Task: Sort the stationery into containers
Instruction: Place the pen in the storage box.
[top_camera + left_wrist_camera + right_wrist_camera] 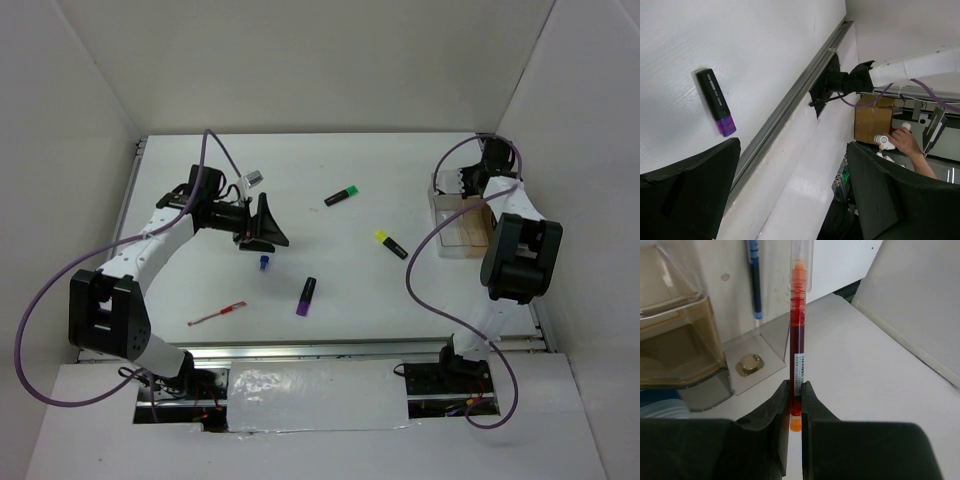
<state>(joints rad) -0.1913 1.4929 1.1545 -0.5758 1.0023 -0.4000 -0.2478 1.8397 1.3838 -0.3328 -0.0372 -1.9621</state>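
The tabletop under my left gripper's wrist is lower than its open fingers. My left gripper should next turn its fingers down and go lower, to the left in the top view.
My right gripper (795, 400) is shut on the lower end of a red pen (796, 340), which stands upright beside the clear container (675, 340). A blue pen (754, 280) stands behind a clear wall of that container. From above, the right gripper (470, 182) is at the far end of the container (462, 222). My left gripper (262, 228) hangs open over the table's left middle, its fingers (690, 190) wide apart and holding nothing. On the table lie a purple highlighter (306, 296) (716, 102), a green one (341, 195), a yellow one (391, 244), a second red pen (217, 314) and a small blue item (264, 262).
White walls close the table in on the left, back and right. A metal rail (790, 100) runs along the near edge by the arm bases. A small gold fitting (750, 365) sits on the container's clear base plate. A person's hand (907, 142) shows beyond the table.
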